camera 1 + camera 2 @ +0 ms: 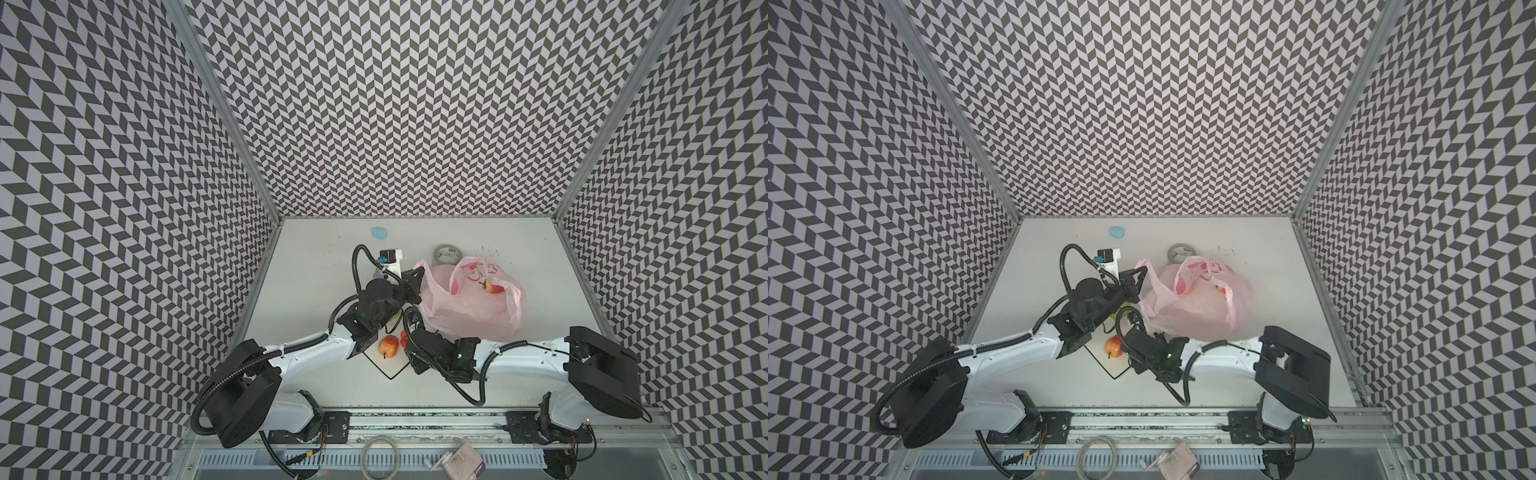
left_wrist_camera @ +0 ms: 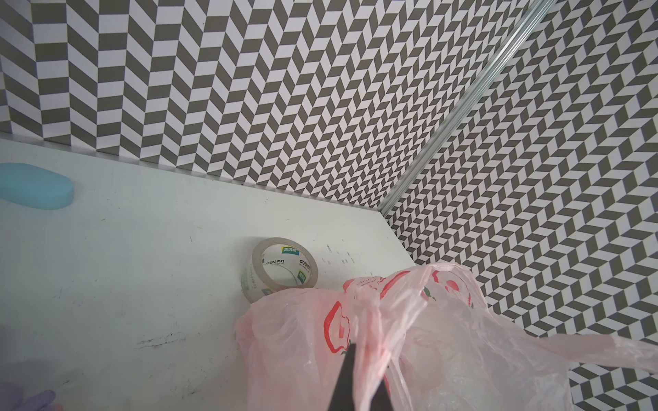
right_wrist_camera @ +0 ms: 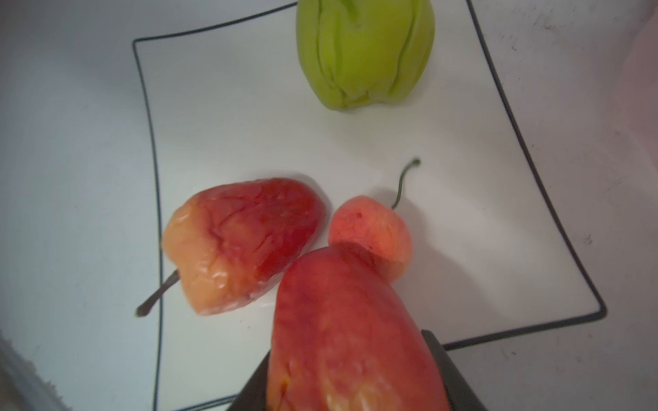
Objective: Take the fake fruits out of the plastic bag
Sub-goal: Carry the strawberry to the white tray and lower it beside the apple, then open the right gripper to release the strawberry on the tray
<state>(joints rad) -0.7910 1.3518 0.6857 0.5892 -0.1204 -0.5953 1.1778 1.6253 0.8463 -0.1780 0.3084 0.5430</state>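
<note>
The fruit hangs just above the plate beside the apple (image 1: 389, 345); next my right gripper will lower slightly and release it.
The pink plastic bag (image 1: 469, 307) (image 1: 1196, 311) lies at the right of the middle in both top views. My left gripper (image 1: 415, 284) (image 2: 368, 359) is shut on a bunched fold of film at the bag's left edge. A red-yellow fake fruit (image 1: 493, 286) shows inside the bag's mouth. My right gripper (image 1: 409, 345) (image 3: 349, 366) is shut on a long red fake fruit (image 3: 349, 331) just above the white plate (image 3: 249, 106). On the plate lie a red-yellow apple (image 1: 389, 345) (image 3: 242, 242), a small orange-red fruit (image 3: 374, 231) and a green fruit (image 3: 365, 53).
A tape roll (image 1: 448, 253) (image 2: 281, 270) stands just behind the bag. A light blue blob (image 1: 380, 233) (image 2: 34, 185) lies near the back wall. A small purple figure (image 2: 25, 398) sits by my left wrist. Patterned walls close in three sides.
</note>
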